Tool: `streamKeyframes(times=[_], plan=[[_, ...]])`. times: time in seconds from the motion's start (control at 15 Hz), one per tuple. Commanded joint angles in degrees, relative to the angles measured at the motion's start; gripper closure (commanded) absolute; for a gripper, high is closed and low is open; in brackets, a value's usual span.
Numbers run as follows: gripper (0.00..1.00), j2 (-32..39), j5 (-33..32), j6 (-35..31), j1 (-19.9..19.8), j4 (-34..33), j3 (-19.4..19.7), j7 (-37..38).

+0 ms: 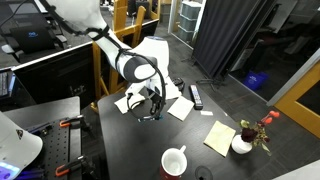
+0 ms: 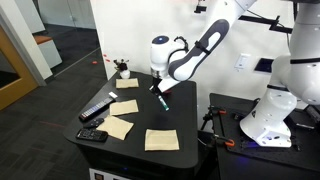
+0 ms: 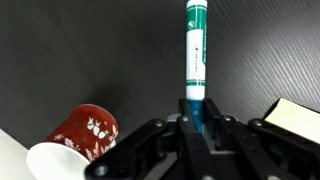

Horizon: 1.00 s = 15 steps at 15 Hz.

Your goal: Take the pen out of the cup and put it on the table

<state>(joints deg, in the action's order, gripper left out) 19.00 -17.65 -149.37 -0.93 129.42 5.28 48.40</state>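
My gripper is still holding the pen tilted above the bare tabletop between the cup and the papers, so it will next move down and slightly outward to release the pen there.
My gripper [image 3: 197, 118] is shut on the pen [image 3: 196, 50], a slim teal marker with a white label that points away from the jaws over the black table [image 3: 90, 50]. In both exterior views the gripper [image 1: 150, 108] [image 2: 158, 95] holds the pen [image 2: 162, 102] tilted just above the tabletop [image 1: 130, 140] [image 2: 185, 120], among paper sheets. The cup [image 1: 174, 160] stands apart near the table's front edge. In the wrist view the cup [image 3: 75, 140] is at lower left, red with white flowers outside and white inside.
A black remote-like bar [image 1: 196, 96] [image 2: 97, 108] lies near the table's edge. A small white vase with red flowers [image 1: 243, 143] [image 2: 122, 70] stands at a corner. Pale paper sheets [image 1: 219, 137] [image 2: 161, 139] lie scattered. A small black device [image 2: 92, 135] sits at one corner.
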Motion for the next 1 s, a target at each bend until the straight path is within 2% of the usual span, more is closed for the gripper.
streamKeyframes(times=[0.0, 0.27, 0.53, 0.6, 0.67, 0.73, 0.93], plan=[[0.95, 5.24, 2.52, 2.2, 1.42, -5.16, 1.93, -3.89], [0.95, 8.66, 4.38, 2.38, 2.02, -7.72, 3.06, -6.29], [0.95, 10.67, 4.63, 2.78, 3.86, -9.57, 4.97, -5.48], [0.56, 10.81, 4.42, 2.76, 4.31, -9.75, 5.45, -5.24], [0.55, 10.91, 4.26, 2.57, 4.73, -9.89, 5.93, -5.06], [0.5, 11.06, 4.23, 2.37, 5.06, -10.08, 6.33, -4.97], [0.26, 11.0, 4.55, 2.38, 5.45, -10.41, 6.85, -5.23]])
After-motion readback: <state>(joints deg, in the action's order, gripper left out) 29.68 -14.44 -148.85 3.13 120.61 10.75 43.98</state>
